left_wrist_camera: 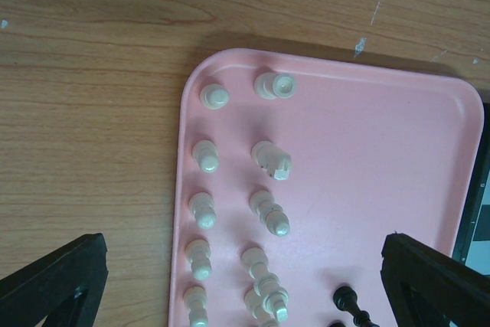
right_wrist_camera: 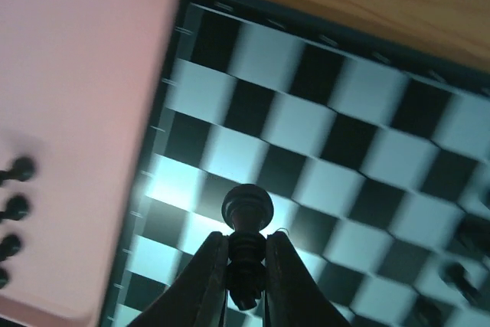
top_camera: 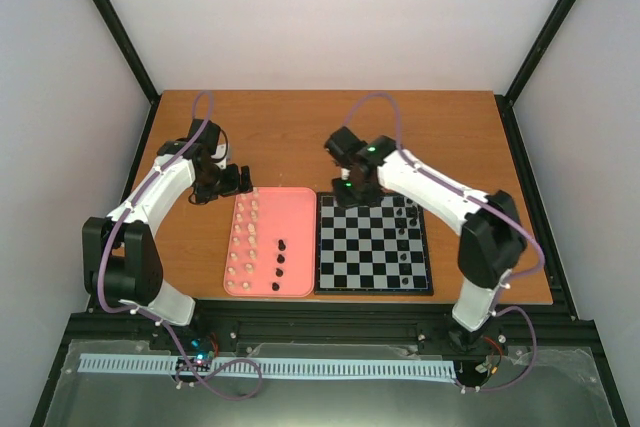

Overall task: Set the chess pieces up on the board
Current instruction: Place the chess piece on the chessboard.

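My right gripper will move across the board next and go down beside the black pieces to release, because they already stand along the board's edge away from the tray.
The black-and-white chessboard (top_camera: 365, 252) lies right of the pink tray (top_camera: 295, 217). My right gripper (top_camera: 350, 190) hovers over the board's far-left corner. In the right wrist view it (right_wrist_camera: 246, 266) is shut on a black chess piece (right_wrist_camera: 245, 212) held above the board (right_wrist_camera: 337, 89). A few black pieces (top_camera: 406, 217) stand along the board's right side. More black pieces (top_camera: 281, 257) lie on the tray. Cream-white pieces (top_camera: 243, 242) stand in two columns on the tray's left side. My left gripper (top_camera: 236, 181) is open and empty over the tray's far-left corner, above the white pieces (left_wrist_camera: 268, 216).
In the left wrist view the tray (left_wrist_camera: 375, 158) fills the right half, with a black piece (left_wrist_camera: 348, 299) near the bottom and bare wooden table (left_wrist_camera: 92, 112) to the left. In the right wrist view the tray (right_wrist_camera: 76, 97) holds black pieces (right_wrist_camera: 15, 208) at its left edge.
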Controlling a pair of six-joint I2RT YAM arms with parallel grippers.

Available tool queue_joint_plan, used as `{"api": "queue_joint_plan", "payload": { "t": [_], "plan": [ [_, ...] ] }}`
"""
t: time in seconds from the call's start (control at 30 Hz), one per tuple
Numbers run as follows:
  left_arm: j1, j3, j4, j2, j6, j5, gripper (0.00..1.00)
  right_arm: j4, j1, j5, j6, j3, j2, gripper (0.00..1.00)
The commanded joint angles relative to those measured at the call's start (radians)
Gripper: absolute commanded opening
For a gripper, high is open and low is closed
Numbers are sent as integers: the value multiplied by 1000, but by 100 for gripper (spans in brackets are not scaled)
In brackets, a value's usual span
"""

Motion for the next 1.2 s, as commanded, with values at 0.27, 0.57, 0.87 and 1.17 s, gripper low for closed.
{"api": "queue_joint_plan", "payload": {
  "t": [0.27, 0.57, 0.87, 1.17],
  "plan": [
    [-3, 33, 13, 8, -9, 43, 100, -125, -245, 78, 214, -359, -435, 3],
    [-4, 32, 19, 7, -9, 49, 100, -130, -367, 72, 256, -534, -540, 3],
    [-4, 32, 19, 12, -8, 47, 100, -6, -425, 49, 197, -580, -457, 3],
    [-3, 35, 12, 20, -6, 40, 100, 83, -445, 40, 168, -598, -375, 3]
  ]
}}
